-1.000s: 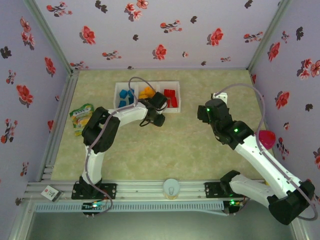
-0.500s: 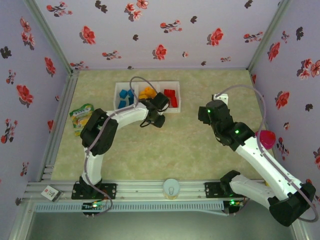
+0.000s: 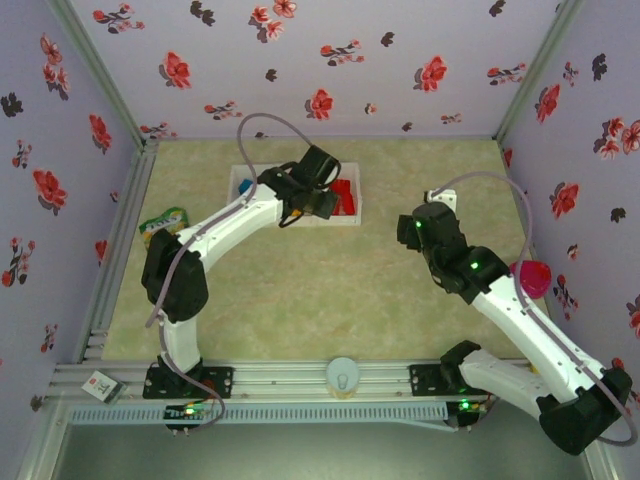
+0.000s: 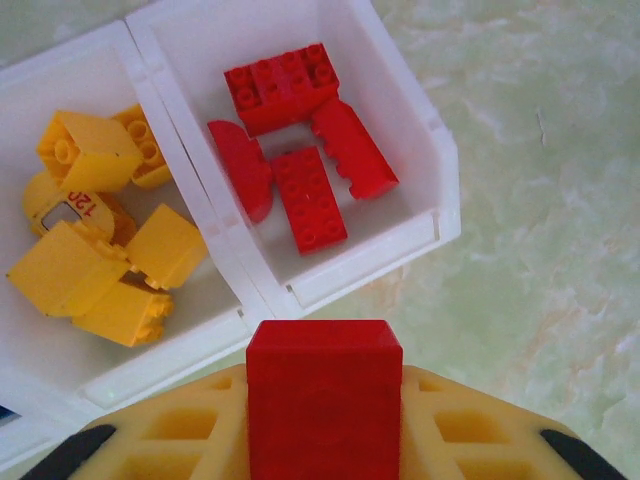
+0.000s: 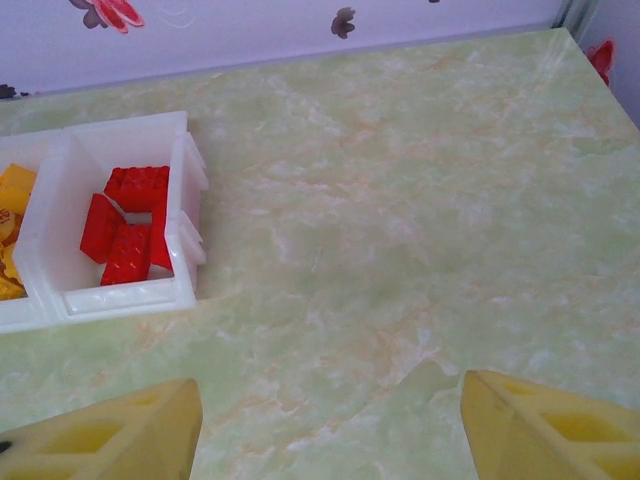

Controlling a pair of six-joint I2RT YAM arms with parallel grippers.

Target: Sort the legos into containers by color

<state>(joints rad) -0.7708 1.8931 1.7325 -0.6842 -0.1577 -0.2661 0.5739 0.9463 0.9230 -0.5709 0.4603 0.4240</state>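
I will next carry this matching red lego outward with my left gripper, over the container of red legos, then lower it and let it go. That container is outward and below.
My left gripper [image 4: 324,388] is shut on a red lego [image 4: 324,400], held just above the near wall of the white tray [image 4: 350,270]. The tray's right container holds several red legos [image 4: 300,160], and the middle one holds several yellow legos [image 4: 100,240]. From above, the left gripper [image 3: 303,208] hovers over the tray [image 3: 352,222], with blue legos [image 3: 243,188] at its left end. My right gripper [image 5: 330,430] is open over bare table, right of the tray [image 5: 125,295]; from above, the right gripper [image 3: 406,228] sits well apart from it.
A green snack packet [image 3: 160,222] lies left of the tray. A pink cup [image 3: 532,275] stands by the right wall. A white round object [image 3: 342,377] sits on the front rail. Floral walls close in three sides of the marbled green table [image 3: 330,290].
The left arm has swung up and back from the table in front of the tray to over the tray, its grip tightened on the red lego. The right arm has barely moved.
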